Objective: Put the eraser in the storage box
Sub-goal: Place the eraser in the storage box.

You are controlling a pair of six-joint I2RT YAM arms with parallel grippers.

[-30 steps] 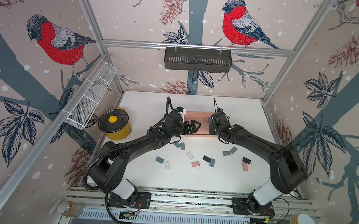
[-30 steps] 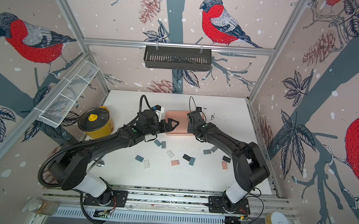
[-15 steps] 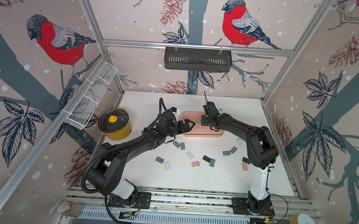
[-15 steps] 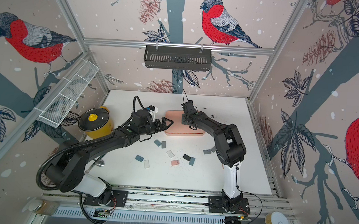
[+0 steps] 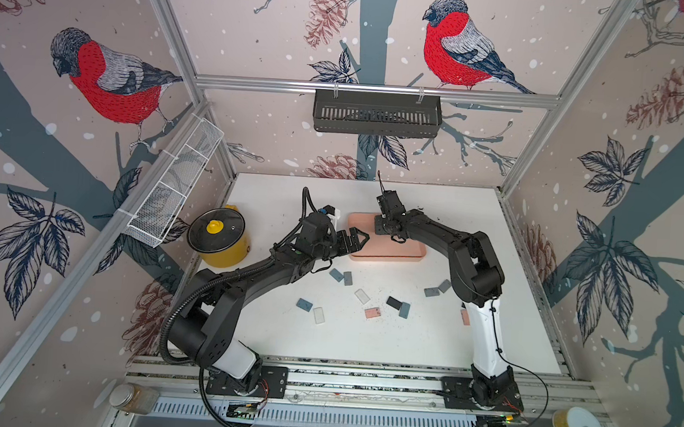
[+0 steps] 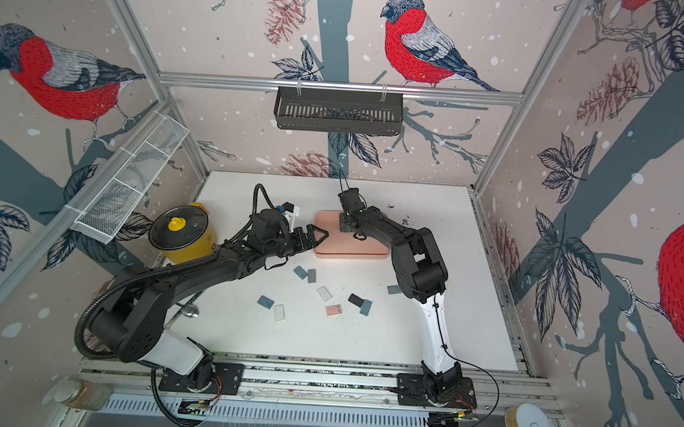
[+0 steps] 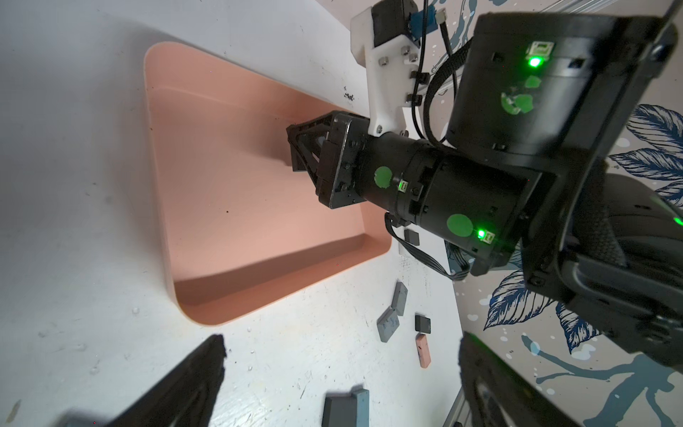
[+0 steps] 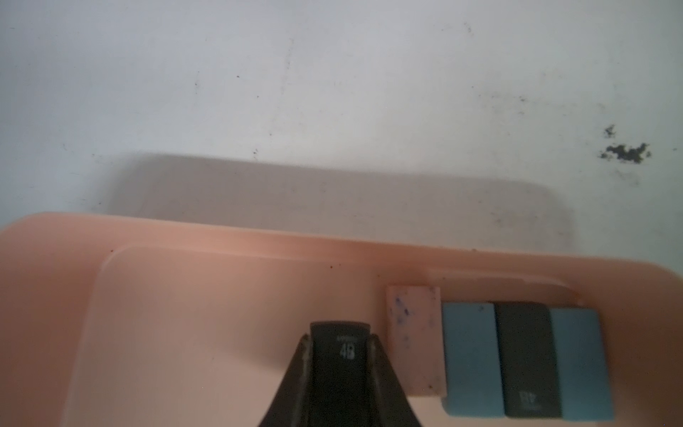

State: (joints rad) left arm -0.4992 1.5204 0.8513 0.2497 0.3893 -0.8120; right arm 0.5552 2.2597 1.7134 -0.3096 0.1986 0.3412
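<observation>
The robot's right gripper will move outward and down onto the box bottom still bare (image 8: 354,297), beside the speckled pink eraser (image 8: 412,332), to let go of the black eraser.
The storage box (image 5: 395,249) (image 6: 350,248) (image 7: 240,192) (image 8: 177,314) is a salmon-pink shallow tray on the white table. My right gripper (image 5: 385,225) (image 6: 347,225) (image 8: 339,334) reaches down into its back left part, shut on a black eraser (image 8: 339,356) marked 4B. Beside it in the box lie a speckled pink eraser (image 8: 412,332), a blue eraser (image 8: 471,355), a black one (image 8: 526,355) and another blue one (image 8: 580,356) in a row. My left gripper (image 5: 355,240) (image 6: 317,237) (image 7: 340,358) is open and empty, just off the box's left end.
Several loose erasers (image 5: 372,312) (image 6: 333,309) lie scattered on the table in front of the box. A yellow pot with a glass lid (image 5: 217,234) stands at the left. A black slotted basket (image 5: 376,114) and a white mesh basket (image 5: 173,186) hang on the walls.
My right gripper has moved left and back over the box with the black eraser, its elbow folding up and inward. The left gripper has drawn back slightly to the left.
</observation>
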